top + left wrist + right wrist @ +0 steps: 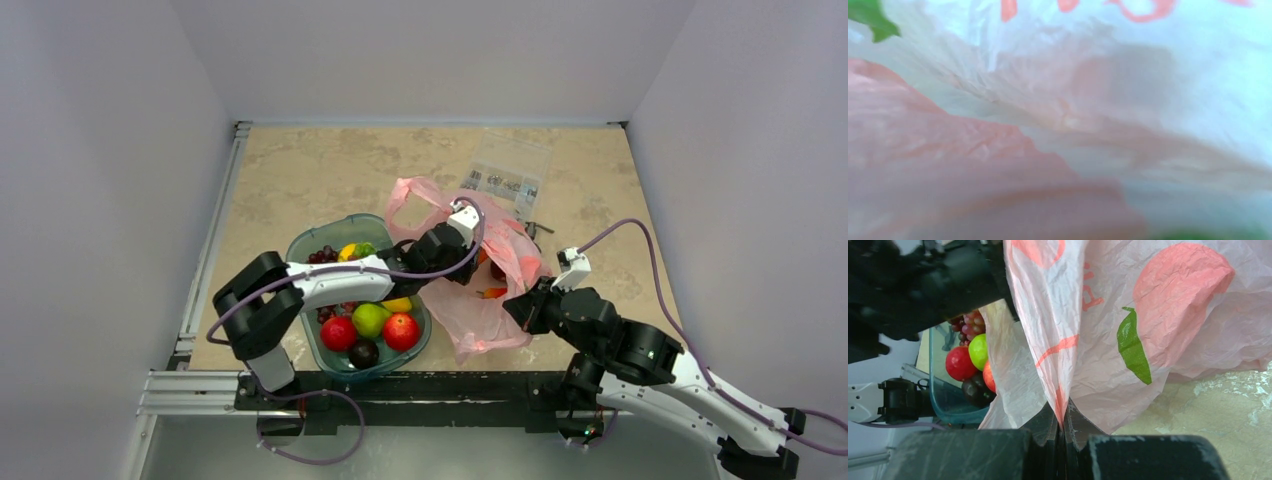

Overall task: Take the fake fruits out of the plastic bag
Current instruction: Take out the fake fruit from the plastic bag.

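Observation:
Fruits gather at the tray's farther red apple (340, 331), so my left gripper next rises from the bag (478, 318), left in the top view, over it to release.
The pink plastic bag (478, 318) lies crumpled right of the tray. It fills the left wrist view (1098, 100) and shows in the right wrist view (1168, 315). An orange-red fruit (494, 293) and a darker red one (497, 270) show at the bag's opening; the other fake fruits are hidden. My left gripper (468, 262) reaches into the bag's mouth, its fingers hidden by plastic. My right gripper (522, 305) is shut on a fold of the bag's near right edge (1062, 422).
A teal tray (300, 245) left of the bag holds grapes, apples, a pear, a plum and a banana; it also shows in the right wrist view (948, 400). A clear packet of metal parts (505, 170) lies behind the bag. My left arm (923, 280) crosses above the tray.

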Controlling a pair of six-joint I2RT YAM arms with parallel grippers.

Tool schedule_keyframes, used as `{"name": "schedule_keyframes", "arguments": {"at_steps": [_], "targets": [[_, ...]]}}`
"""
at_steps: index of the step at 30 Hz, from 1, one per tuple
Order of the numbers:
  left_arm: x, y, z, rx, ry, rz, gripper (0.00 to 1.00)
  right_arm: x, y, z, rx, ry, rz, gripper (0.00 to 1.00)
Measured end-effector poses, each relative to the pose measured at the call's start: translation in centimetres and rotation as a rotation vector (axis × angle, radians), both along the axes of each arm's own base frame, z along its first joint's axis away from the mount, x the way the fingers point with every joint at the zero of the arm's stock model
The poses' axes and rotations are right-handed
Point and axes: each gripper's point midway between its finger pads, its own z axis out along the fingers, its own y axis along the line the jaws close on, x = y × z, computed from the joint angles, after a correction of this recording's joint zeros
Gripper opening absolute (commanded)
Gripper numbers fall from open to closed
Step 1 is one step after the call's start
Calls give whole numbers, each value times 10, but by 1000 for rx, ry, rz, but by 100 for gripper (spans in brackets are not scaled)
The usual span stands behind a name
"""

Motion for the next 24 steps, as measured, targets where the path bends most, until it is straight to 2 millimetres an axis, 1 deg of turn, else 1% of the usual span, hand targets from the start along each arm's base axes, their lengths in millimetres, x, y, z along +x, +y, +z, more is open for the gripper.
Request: {"name": "schedule_keyframes", "arguments": {"at_steps": [3,6,9,12,15,18,19,21,24], "targets": [[-13,0,19,-15,39,-48,3,0,0,0,0,0,0,0],[-26,-1,29,-13,89,-95,3,0,0,0,0,0,0,0],[-45,7,35,-2,148,-144,3,0,0,0,-1,0,0,0],[-65,17,48,-25,189,-189,3,0,0,0,-2,1,0,0],[-86,32,70,-60,205,-229,3,0,0,0,-2,1,0,0],[-102,50,94,-104,187,-249,1,0,0,-1,-3,2,-1,0],[-106,56,99,-114,181,-253,1,0,0,-1,-4,2,-1,0],[-116,70,106,-128,175,-257,0,1,0,-2,-8,5,-1,0],[-129,91,104,-122,184,-250,0,1,1,-3,-15,9,-3,0]]}}
